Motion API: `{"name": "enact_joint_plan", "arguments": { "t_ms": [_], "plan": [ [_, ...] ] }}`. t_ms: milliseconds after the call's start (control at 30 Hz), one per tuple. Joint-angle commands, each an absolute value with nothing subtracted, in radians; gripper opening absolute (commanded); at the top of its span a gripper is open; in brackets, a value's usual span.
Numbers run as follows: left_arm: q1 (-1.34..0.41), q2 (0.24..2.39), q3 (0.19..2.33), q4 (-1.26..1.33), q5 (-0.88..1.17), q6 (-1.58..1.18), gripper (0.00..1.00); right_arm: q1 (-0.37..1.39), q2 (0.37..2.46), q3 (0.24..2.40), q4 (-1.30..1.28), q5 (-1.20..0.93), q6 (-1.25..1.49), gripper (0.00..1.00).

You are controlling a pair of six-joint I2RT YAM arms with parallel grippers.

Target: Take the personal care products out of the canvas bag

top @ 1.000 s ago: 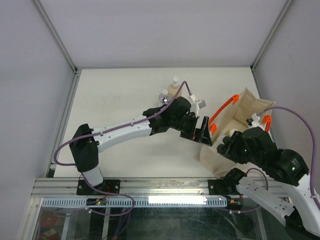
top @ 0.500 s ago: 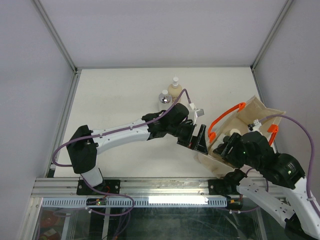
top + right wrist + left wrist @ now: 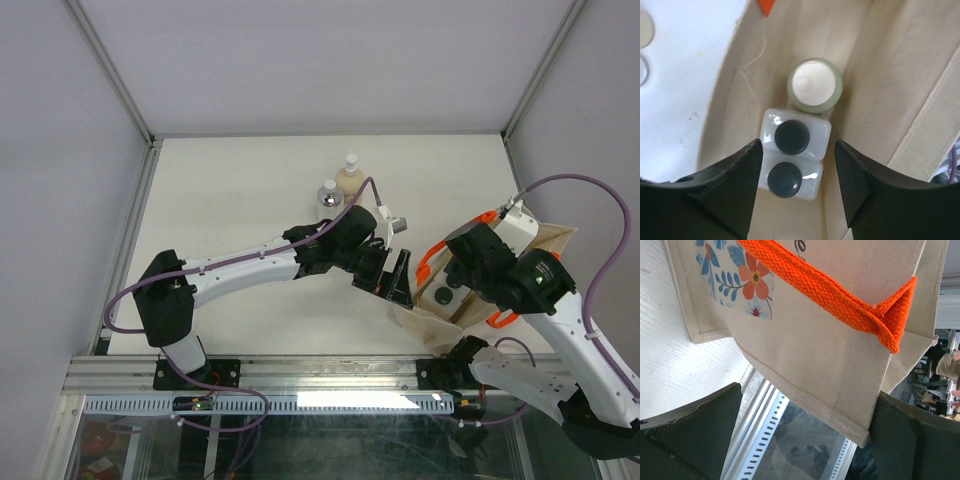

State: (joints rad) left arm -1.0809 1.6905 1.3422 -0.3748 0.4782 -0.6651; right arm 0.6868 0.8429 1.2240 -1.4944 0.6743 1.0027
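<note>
The robot's right gripper should next move outward past the dark-capped bottles and down around the sides of the beige cap (image 3: 814,85), since the cap stands beyond them and below the gripper's fingers.
The canvas bag (image 3: 428,322) stands at the right of the table, its mouth up and its orange handles (image 3: 430,257) raised. My right gripper (image 3: 797,192) hangs open in that mouth, straddling two whitish square bottles with dark caps (image 3: 792,137) (image 3: 785,176) without touching them. An olive cylinder with a beige cap (image 3: 814,85) stands just beyond them. My left gripper (image 3: 807,405) is open at the bag's left rim (image 3: 850,405), whose corner lies against its right finger. A cream pump bottle (image 3: 349,178) and a small silvery, see-through bottle (image 3: 328,195) with a white cap stand on the table.
The left arm (image 3: 250,268) stretches across the table's middle toward the bag. A metal rail (image 3: 300,370) runs along the near edge. Frame posts and grey walls close in the back and both sides.
</note>
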Motion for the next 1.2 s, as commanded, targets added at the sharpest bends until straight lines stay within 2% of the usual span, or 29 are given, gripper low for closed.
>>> {"name": "enact_joint_plan", "arguments": {
  "t_ms": [0, 367, 500, 767, 933, 1033, 1167],
  "plan": [
    [-1.095, 1.706, 1.371, -0.429, 0.440, -0.601, 0.99, 0.662, 0.861, 1.194, -1.445, 0.813, 0.985, 0.62],
    [-1.096, 1.728, 1.413, -0.466, 0.443, -0.577, 0.99, 0.270, 0.846, 0.982, -1.025, 0.465, 0.598, 0.65],
    [-1.097, 1.739, 1.436, -0.478, 0.443, -0.572, 0.99, 0.235, 0.875, 0.948, -0.993, 0.411, 0.579, 0.72],
    [-1.097, 1.753, 1.456, -0.483, 0.443, -0.574, 0.99, 0.221, 0.865, 0.904, -1.005, 0.391, 0.601, 0.68],
    [-1.099, 1.759, 1.461, -0.482, 0.442, -0.578, 0.99, 0.220, 0.936, 0.917, -1.032, 0.424, 0.620, 0.69],
    [-1.101, 1.761, 1.463, -0.482, 0.439, -0.580, 0.99, 0.219, 0.953, 0.925, -1.040, 0.429, 0.623, 0.64],
    [-1.104, 1.761, 1.463, -0.483, 0.437, -0.580, 0.99, 0.218, 0.926, 0.930, -1.052, 0.452, 0.627, 0.52]
  ]
}}
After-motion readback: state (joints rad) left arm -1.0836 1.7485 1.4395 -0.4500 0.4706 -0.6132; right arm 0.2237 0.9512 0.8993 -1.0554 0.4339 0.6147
